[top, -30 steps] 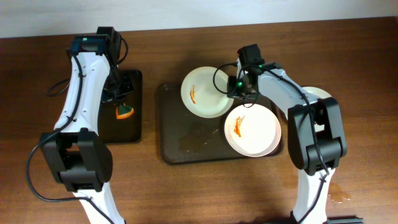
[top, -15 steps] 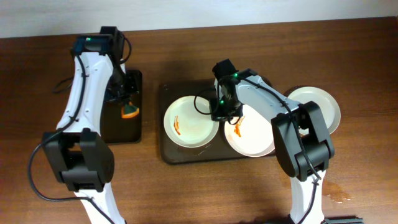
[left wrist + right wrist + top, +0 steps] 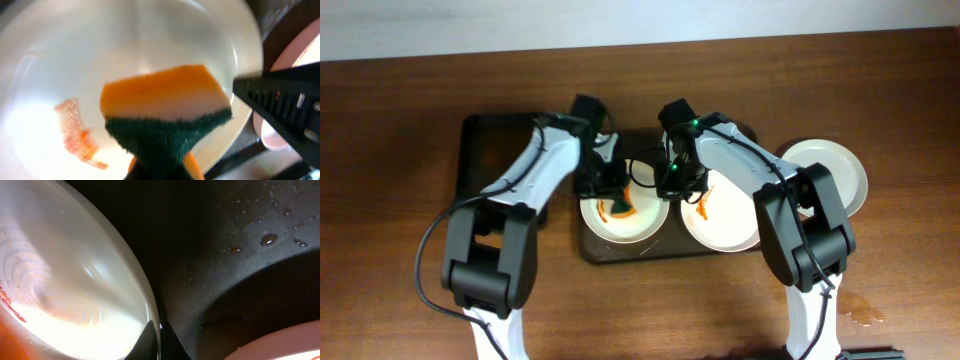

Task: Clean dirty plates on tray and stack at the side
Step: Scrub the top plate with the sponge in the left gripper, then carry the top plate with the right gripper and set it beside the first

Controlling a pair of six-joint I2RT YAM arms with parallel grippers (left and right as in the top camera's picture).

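Note:
My right gripper steadies the smeared plate's rim during wiping next, then lifts that plate past the clean plate (image 3: 835, 170) and down onto the open tabletop spot beside it.
A white plate (image 3: 642, 218) with an orange smear lies at the left of the dark tray (image 3: 592, 245). My right gripper (image 3: 672, 183) is shut on this plate's right rim (image 3: 150, 311). My left gripper (image 3: 610, 190) is shut on an orange and green sponge (image 3: 165, 107) and holds it over the plate (image 3: 60, 65), beside the smear (image 3: 77, 132). The sponge shows orange in the overhead view (image 3: 621, 207). A second smeared white plate (image 3: 735, 215) lies at the tray's right. A clean white plate (image 3: 835, 170) rests on the table at the far right.
A small black tray (image 3: 495, 145) sits on the table at the left. The black tray floor is wet with drops (image 3: 270, 239).
My left arm has swung from the small black tray to the left plate, carrying the sponge. My right gripper keeps its hold on the plate's rim; the plate has moved with the gripper.

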